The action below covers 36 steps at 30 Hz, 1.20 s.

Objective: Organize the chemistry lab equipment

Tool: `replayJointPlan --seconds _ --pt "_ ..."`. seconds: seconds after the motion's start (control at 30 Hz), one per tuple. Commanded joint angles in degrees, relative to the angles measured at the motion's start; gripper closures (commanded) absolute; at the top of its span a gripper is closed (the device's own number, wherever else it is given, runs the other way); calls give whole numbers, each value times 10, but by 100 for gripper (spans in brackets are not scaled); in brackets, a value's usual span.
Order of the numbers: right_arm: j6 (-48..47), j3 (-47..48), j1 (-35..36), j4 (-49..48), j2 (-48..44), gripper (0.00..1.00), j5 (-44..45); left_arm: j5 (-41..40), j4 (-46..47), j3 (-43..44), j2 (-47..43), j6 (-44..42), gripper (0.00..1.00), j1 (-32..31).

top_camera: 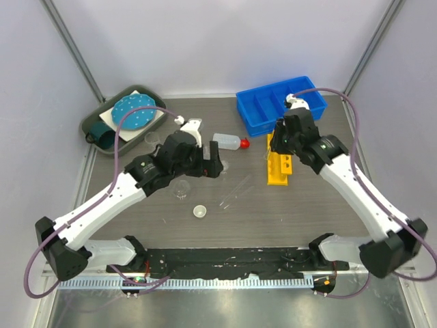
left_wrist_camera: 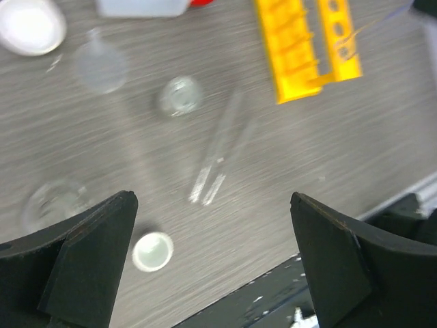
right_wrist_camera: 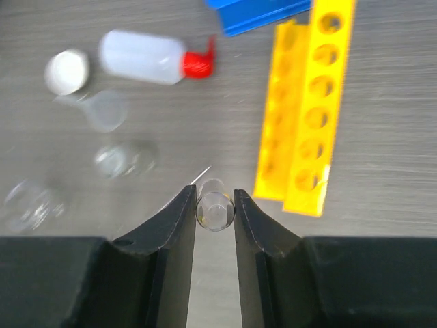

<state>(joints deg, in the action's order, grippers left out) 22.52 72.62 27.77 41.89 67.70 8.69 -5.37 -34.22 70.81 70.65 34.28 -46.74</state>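
Note:
I should next move my right gripper outward and down onto the yellow rack's far end (top_camera: 270, 139) (right_wrist_camera: 293, 34) by the blue bin and release the tube, since holes there are empty.
My right gripper (right_wrist_camera: 215, 196) is shut on a clear glass tube (right_wrist_camera: 215, 211) and holds it above the table, just left of the yellow holed rack (right_wrist_camera: 307, 116). In the top view it (top_camera: 276, 145) is over the rack's (top_camera: 280, 169) far end, near the blue divided bin (top_camera: 280, 109). My left gripper (left_wrist_camera: 212, 253) is open and empty above the table. It hangs over a small white dish (left_wrist_camera: 152, 251) and a glass tube (left_wrist_camera: 218, 147) lying flat. The red-capped bottle (top_camera: 229, 141) lies on its side.
A funnel (left_wrist_camera: 102, 66), a small beaker (left_wrist_camera: 179, 96), another glass vessel (left_wrist_camera: 51, 203) and a larger white dish (left_wrist_camera: 27, 24) stand on the table. A dark green tray (top_camera: 95, 130) with a teal dotted disc sits at the back left. A black strip (top_camera: 225, 260) runs along the near edge.

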Motion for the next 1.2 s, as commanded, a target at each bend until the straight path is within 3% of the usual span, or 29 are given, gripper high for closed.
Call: replayJointPlan --seconds 0.0,0.2,0.47,0.67,1.17 --pt "-6 59 -3 -78 71 99 190 -134 -45 -42 -54 2 0 2" --pt "-27 131 -13 -138 177 99 244 -137 1 -129 -112 4 0 1" --pt "-20 204 -59 -153 286 99 217 -127 2 -145 -126 15 0 1" --pt "2 202 -104 -171 319 99 165 -126 19 -173 -144 26 0 1" --pt "-1 161 -110 -199 350 99 138 -122 28 -180 -138 26 0 1"
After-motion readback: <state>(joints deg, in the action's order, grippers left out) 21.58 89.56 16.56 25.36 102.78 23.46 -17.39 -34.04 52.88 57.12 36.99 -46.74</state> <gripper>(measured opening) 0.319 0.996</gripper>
